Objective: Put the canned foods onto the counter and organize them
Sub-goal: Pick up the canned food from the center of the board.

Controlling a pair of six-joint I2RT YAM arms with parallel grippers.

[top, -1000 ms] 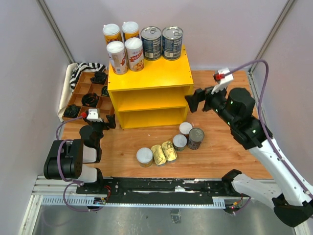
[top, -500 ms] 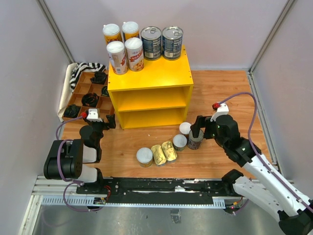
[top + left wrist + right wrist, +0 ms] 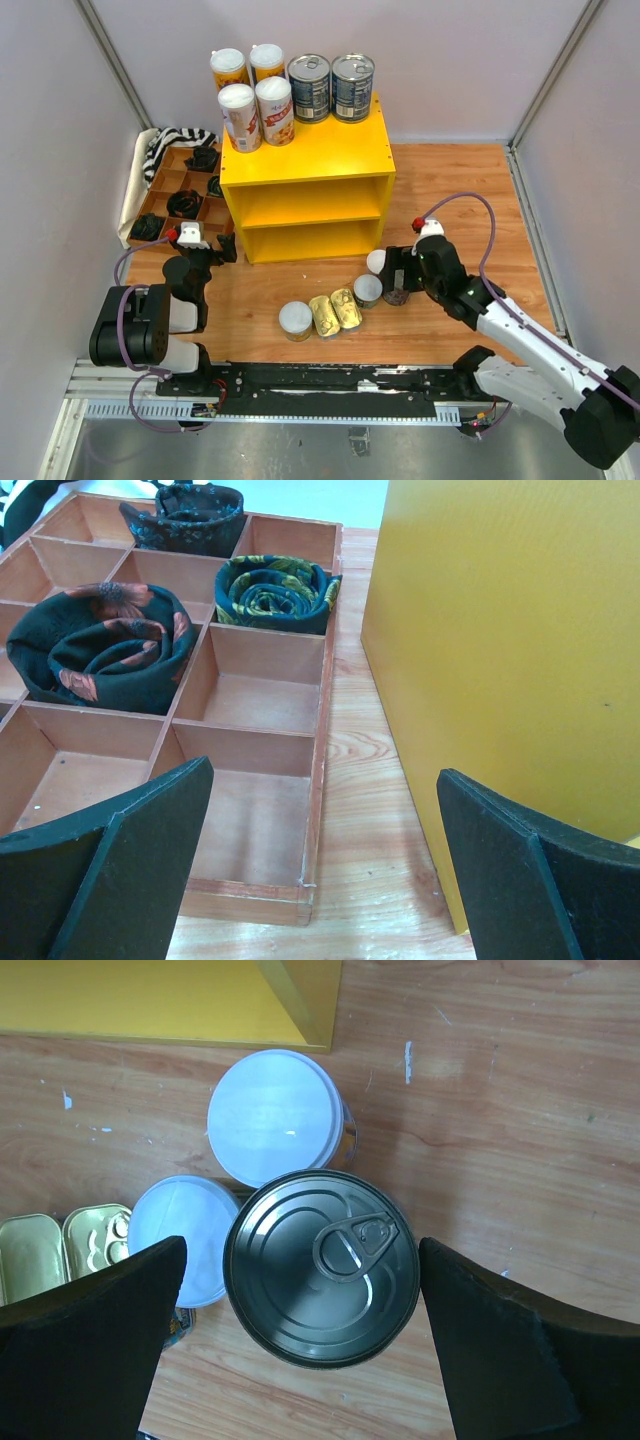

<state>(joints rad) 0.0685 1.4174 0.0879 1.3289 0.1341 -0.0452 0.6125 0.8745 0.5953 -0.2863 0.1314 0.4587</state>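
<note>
The open fingers of the right gripper are already on both sides of the can's round lid, so the gripper will next go down around the silver-topped dark can [image 3: 322, 1268] and close on its sides.
The yellow counter [image 3: 305, 150] carries several tall white-lidded cans [image 3: 250, 100] and two silver-topped cans [image 3: 330, 85] on its top; both shelves look bare. On the table in front lie a silver-topped dark can [image 3: 320, 1265], three short white-lidded cans [image 3: 295, 318] [image 3: 272, 1115] [image 3: 185, 1235] and two flat gold tins [image 3: 335, 310]. My right gripper [image 3: 300, 1260] hangs open over the dark can, one finger on each side, apart from it. My left gripper [image 3: 325, 780] is open and low, between the tray and the counter's side wall [image 3: 500, 630].
A brown divided tray [image 3: 160, 195] with rolled dark cloths [image 3: 105, 645] stands left of the counter, a striped cloth [image 3: 175, 140] behind it. Grey walls close in the left, back and right. The short cans crowd the dark can's left and far sides.
My right arm has come down from beside the counter's right end to straddle the dark can on the table. The left arm and all cans are unmoved.
</note>
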